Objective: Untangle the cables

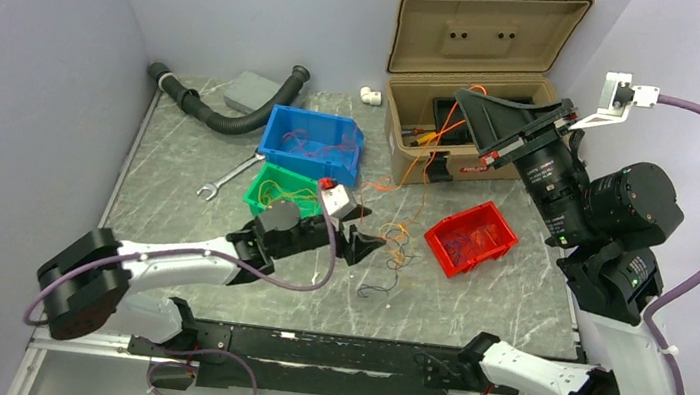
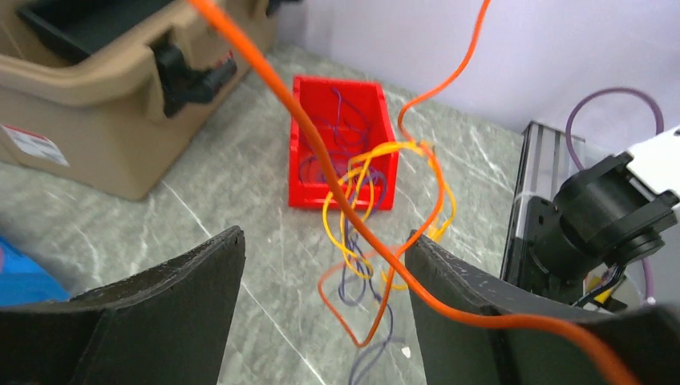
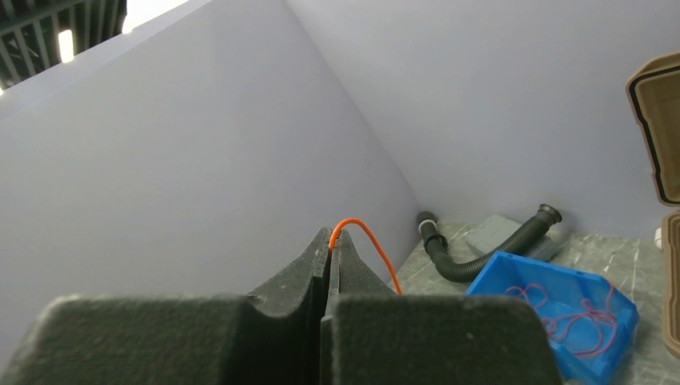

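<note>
The yellow wires hang looped around the orange cable, so I should next move my left gripper outward and to the right in the top view, onto them.
The cables (image 1: 397,240) hang from my right gripper as a loose tangle of orange, yellow and dark wires over the table between the green and red bins. My left gripper (image 1: 367,245) is low beside the tangle and open. In the left wrist view the tangle (image 2: 377,233) hangs just beyond my left gripper (image 2: 321,257). One orange cable (image 2: 317,144) runs across that view and rests over the right finger (image 2: 465,305). My right gripper (image 1: 466,99) is raised over the tan case. In its wrist view the right gripper (image 3: 331,241) is shut on an orange cable (image 3: 367,234).
A red bin (image 1: 497,226) holding dark wires sits right of the tangle. A green bin (image 1: 266,175) and a blue bin (image 1: 285,121) stand to the left. An open tan case (image 1: 486,43) is at the back. A wrench (image 1: 227,177), black hose (image 1: 225,117) and grey box (image 1: 250,93) lie back left.
</note>
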`<state>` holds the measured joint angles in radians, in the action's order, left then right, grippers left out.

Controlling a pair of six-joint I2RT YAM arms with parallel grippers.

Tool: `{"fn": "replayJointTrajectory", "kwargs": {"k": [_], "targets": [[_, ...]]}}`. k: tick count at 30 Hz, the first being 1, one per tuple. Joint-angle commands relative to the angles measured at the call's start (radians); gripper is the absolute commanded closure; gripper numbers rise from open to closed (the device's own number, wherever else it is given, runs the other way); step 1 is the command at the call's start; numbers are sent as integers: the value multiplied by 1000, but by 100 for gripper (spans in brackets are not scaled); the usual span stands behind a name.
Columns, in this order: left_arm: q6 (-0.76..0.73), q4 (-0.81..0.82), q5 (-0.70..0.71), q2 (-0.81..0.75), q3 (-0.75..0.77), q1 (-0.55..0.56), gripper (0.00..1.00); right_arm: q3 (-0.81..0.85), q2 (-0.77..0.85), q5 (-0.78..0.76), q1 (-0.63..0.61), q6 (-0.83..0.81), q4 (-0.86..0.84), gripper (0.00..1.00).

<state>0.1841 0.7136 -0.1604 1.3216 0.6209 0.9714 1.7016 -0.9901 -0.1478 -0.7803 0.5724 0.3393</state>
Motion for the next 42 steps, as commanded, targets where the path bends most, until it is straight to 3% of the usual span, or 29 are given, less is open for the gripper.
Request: {"fn": "replayJointTrajectory", "kwargs": {"k": [1, 6, 9, 18, 25, 28, 31, 33, 36, 37, 38, 39, 42], "targets": [[-70, -17, 78, -169, -33, 3, 21, 18, 11, 12, 0, 9, -49, 100], [-61, -91, 136, -306, -62, -30, 17, 31, 2, 35, 0, 19, -48, 100], [-43, -143, 104, -283, -15, -66, 19, 27, -2, 46, 0, 26, -53, 100], [4, -342, -90, 44, 302, -146, 21, 22, 1, 56, 0, 34, -61, 100], [66, -274, -323, 202, 400, -149, 16, 23, 1, 55, 1, 37, -53, 100], [71, -343, -405, 277, 481, -149, 19, 22, -1, 49, 1, 37, -50, 100], [112, -291, -459, 306, 475, -149, 21, 15, 0, 48, 0, 37, -53, 100], [161, -221, -471, 319, 453, -148, 29, 11, -1, 46, 0, 39, -53, 100], [226, -167, -532, 371, 468, -148, 53, 8, -4, 42, 0, 40, -54, 100], [251, -134, -560, 387, 464, -149, 66, 10, -5, 41, 0, 38, -54, 100], [280, -84, -578, 400, 446, -151, 91, 14, -6, 37, 0, 32, -53, 100], [310, -24, -572, 402, 411, -156, 100, 20, -8, 30, 0, 22, -47, 100], [399, 163, -547, 397, 265, -191, 100, 58, -11, -32, 1, -32, -15, 100]]}}
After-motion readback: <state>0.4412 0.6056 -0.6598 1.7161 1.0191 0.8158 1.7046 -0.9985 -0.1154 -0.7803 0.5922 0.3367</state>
